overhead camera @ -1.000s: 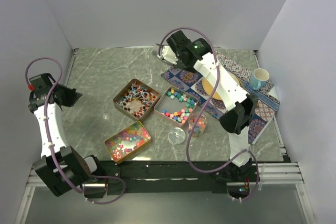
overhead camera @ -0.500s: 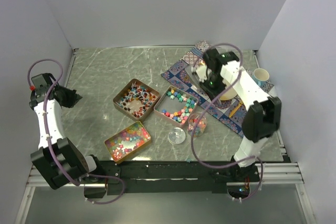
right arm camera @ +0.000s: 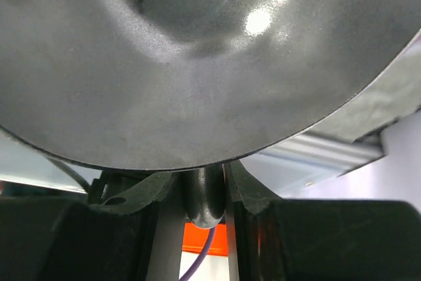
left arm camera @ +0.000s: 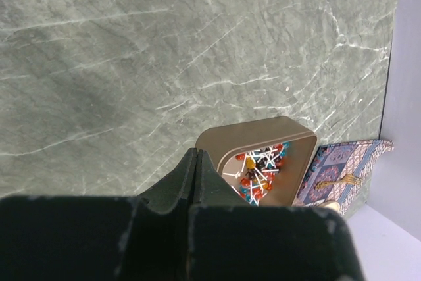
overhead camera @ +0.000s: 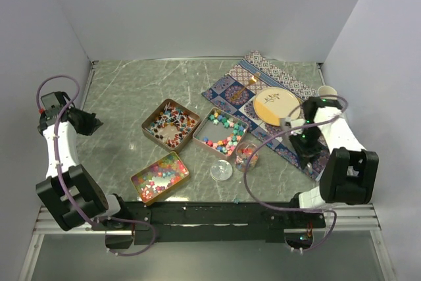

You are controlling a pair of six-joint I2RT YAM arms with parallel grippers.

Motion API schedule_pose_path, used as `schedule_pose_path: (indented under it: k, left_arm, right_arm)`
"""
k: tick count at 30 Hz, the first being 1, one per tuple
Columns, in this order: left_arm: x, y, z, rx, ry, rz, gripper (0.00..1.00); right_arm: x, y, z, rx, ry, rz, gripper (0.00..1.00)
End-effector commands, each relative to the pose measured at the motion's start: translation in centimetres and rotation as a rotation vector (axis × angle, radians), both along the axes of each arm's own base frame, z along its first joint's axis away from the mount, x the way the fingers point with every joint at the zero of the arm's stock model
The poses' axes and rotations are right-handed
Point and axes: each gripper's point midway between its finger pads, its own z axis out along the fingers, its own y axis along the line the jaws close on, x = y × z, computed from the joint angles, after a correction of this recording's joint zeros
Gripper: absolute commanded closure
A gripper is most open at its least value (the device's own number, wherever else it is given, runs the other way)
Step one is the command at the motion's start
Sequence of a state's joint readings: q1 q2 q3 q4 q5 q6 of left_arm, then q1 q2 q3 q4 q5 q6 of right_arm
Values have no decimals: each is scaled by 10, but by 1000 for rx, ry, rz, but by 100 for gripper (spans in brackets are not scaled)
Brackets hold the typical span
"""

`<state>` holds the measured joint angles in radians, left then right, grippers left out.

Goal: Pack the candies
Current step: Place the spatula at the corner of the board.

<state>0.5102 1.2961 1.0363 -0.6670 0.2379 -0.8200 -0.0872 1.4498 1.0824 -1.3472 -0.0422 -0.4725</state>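
The clear jar (overhead camera: 247, 154) holds candies already. So my right gripper moves down with the scoop next, away from the jar, to put it beside the cloth near the table's right edge.
The candies lie in three copper tins: stick sweets (overhead camera: 171, 124), chunky pastel pieces (overhead camera: 222, 132) and glossy beads (overhead camera: 160, 177). Some candies also sit in the clear jar (overhead camera: 247, 154), whose lid (overhead camera: 221, 170) lies beside it. My left gripper (overhead camera: 84, 123) hangs at the far left, shut and empty. In the left wrist view its tips (left arm camera: 194, 156) point toward the stick-sweet tin (left arm camera: 263, 169). My right gripper (overhead camera: 307, 148) is folded back over the cloth's near right corner. In its wrist view it (right arm camera: 202, 174) is shut on the stub handle of a dark grey scoop (right arm camera: 197, 64).
A patterned cloth (overhead camera: 263, 77) at the back right carries a yellow plate (overhead camera: 275, 105) and a gold utensil (overhead camera: 250, 82). A pale mug (overhead camera: 325, 91) stands by the right wall. White walls close in on three sides. The right arm's elbow (overhead camera: 352, 169) bulges near the right edge.
The right arm swung from the far middle across the cloth to the right side and folded back toward its base, uncovering the plate. The left arm barely shifted.
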Motion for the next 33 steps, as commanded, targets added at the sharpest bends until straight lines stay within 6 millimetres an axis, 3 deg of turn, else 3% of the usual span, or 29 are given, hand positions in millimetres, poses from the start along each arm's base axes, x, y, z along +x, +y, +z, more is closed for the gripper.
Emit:
schedule_pose_path:
  k: [1,7,10,15,19,25,30,33]
  left_arm:
    - [11,9,9,37,-38,-4,99]
    - [17,12,12,38,-44,-3,99]
    - [19,11,11,29,-46,-4,99]
    - [19,11,10,29,-34,-11,99]
    - [20,13,9,31,-32,-12,99]
    - [15,7,1,25,-20,-16,99]
    - [17,4,-1,23,-20,-38,99]
    - [26,1,6,11,-43,-65,99]
  right_arm:
    - [-23,-29,-1,-32,22,-127,100]
    - [-73,-67,-15,-101,137,-302,100]
    - [-86,-84,-27,-127,179,-401,100]
    - [-95,-121,-40,-220,213,-431,100]
    - [-87,-144,-47,-291,157,-363,100]
    - [-84,-138,-68,-221,164,-325,93]
    - [-86,-118,-80,-122,185,-351,69]
    - [-86,-112,-74,-100,155,-348,58]
